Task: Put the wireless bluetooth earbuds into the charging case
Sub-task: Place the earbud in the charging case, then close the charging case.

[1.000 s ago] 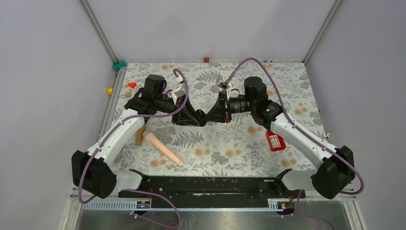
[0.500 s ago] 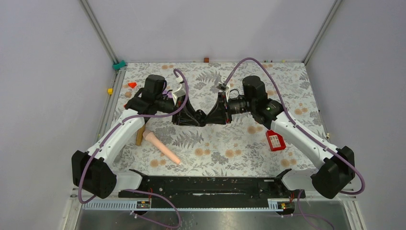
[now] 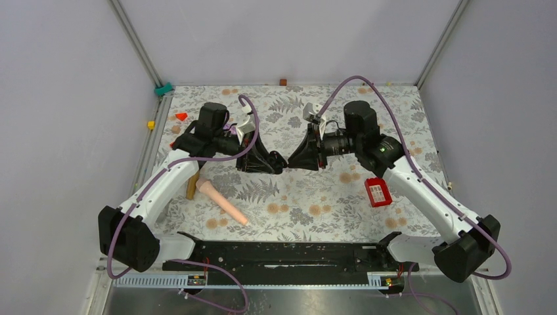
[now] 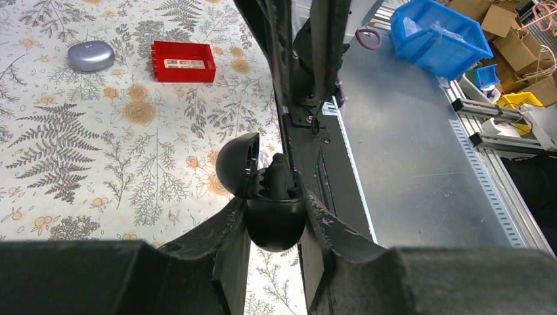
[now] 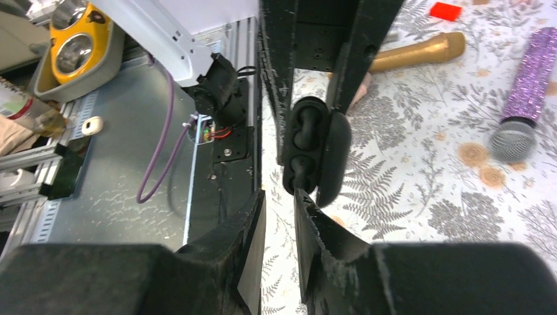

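Observation:
The case will go down to the clear cloth by the fern print (image 4: 26, 211), a little further up and to the right in the top view than it is now. My left gripper will tilt down, lower it and let it go there.
My left gripper (image 3: 278, 161) (image 4: 274, 205) is shut on the black charging case (image 4: 276, 220), held above the table with its lid (image 4: 235, 164) open. A glossy black earbud (image 4: 279, 174) sits in the case and sticks up a little. In the right wrist view the case (image 5: 309, 147) shows dark wells, and I cannot tell a bud from a well there. My right gripper (image 3: 293, 159) (image 5: 279, 197) is just short of the case, its jaws slightly apart with nothing between them. No purple buds show.
A red box (image 3: 377, 192) (image 4: 184, 61) and a grey-purple oval case (image 4: 90, 56) lie on the floral cloth. A pink microphone (image 3: 223, 203), a gold one (image 5: 414, 51) and a purple glitter one (image 5: 525, 92) lie near the left arm.
My right arm has drawn back to the right, and its gripper has pulled slightly away from the case. My left gripper has held still with the case.

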Motion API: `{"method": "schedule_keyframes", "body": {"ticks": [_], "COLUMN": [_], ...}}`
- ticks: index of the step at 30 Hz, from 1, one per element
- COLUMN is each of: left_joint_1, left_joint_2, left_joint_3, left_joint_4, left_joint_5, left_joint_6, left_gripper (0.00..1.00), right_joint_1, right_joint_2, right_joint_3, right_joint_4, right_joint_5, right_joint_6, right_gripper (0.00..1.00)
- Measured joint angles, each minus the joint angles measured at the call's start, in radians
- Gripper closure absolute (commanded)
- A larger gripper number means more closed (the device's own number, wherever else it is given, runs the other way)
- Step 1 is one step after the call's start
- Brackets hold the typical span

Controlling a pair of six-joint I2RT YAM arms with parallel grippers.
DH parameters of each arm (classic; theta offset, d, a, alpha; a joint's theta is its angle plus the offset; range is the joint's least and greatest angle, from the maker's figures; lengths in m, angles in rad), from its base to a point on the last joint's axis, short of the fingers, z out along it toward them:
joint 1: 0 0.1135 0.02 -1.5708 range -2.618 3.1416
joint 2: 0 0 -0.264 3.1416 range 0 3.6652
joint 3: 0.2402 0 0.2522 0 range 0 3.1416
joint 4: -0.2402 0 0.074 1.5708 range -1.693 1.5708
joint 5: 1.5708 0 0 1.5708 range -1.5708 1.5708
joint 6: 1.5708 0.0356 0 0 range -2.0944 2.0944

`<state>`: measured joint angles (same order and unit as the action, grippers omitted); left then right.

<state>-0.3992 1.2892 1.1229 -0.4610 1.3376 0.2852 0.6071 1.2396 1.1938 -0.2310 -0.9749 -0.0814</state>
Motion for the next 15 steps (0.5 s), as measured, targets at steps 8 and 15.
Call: {"method": "schedule_keyframes", "body": {"ticks": [8,15], "left_joint_1": [-0.003,-0.005], "left_joint_2": [0.000,-0.003], "left_joint_3": [0.000,0.000], "left_joint_4": [0.000,0.000], "left_joint_5": [0.002,0.003], "left_joint_6": [0.000,0.000], "left_gripper": [0.83,0.82], "right_joint_1": [-0.025,-0.026], "right_joint_2": [-0.008,0.055], "right_joint_3": [0.000,-0.015], "right_joint_4": [-0.003,0.043], "right_joint_5": [0.131,0.171], "right_joint_6": [-0.002,0.050], "right_gripper": [0.63,0.34]}}
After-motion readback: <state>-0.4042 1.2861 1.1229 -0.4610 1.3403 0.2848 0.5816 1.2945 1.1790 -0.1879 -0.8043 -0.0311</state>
